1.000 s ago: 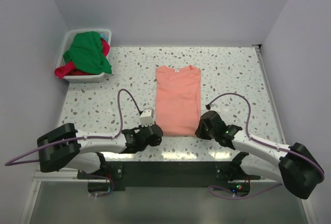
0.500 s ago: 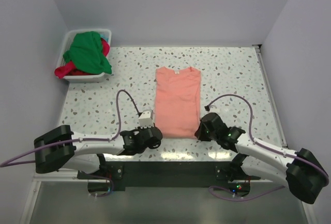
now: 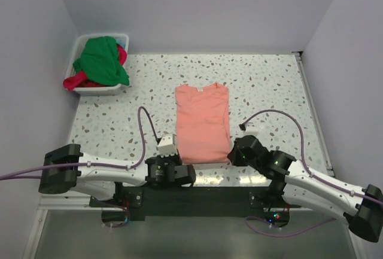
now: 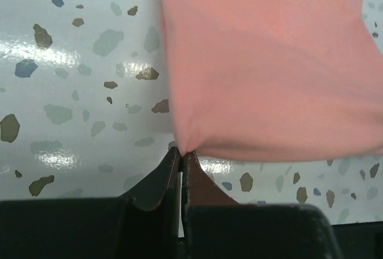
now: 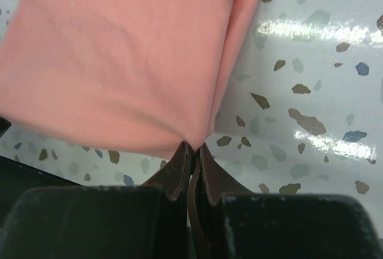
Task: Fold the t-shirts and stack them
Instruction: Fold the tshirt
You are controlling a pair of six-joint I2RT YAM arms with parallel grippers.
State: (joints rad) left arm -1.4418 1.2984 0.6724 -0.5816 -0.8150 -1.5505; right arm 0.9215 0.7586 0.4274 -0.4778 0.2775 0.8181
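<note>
My left gripper lifts the t-shirt's near corner next, carries it outward and down to the t-shirt's tub-side shoulder [image 3: 182,91] and releases it, halving the t-shirt already shortened by its folded-up hem.
A salmon-pink t-shirt [image 3: 202,121] lies folded lengthwise in the middle of the speckled table, collar at the far end. My left gripper [image 3: 181,164] is shut on its near left corner; the left wrist view has the pink cloth [image 4: 269,67] pinched at the fingertips [image 4: 181,149]. The near right corner is pinched by my right gripper [image 3: 231,155], shut on the cloth [image 5: 125,55] in the right wrist view, right at its fingertips [image 5: 194,144]. A bright green t-shirt [image 3: 102,58] and a red-magenta t-shirt [image 3: 78,81] lie bunched in the tub.
A white plastic tub [image 3: 99,90] stands at the far left corner of the table [image 3: 269,85]. White walls close the table on the left, back and right. Purple cables loop over the table beside each arm.
The right gripper has closed on the shirt's near right corner. Both grippers have drawn back toward the near edge, and the pink shirt has slid a little nearer and leftward with them.
</note>
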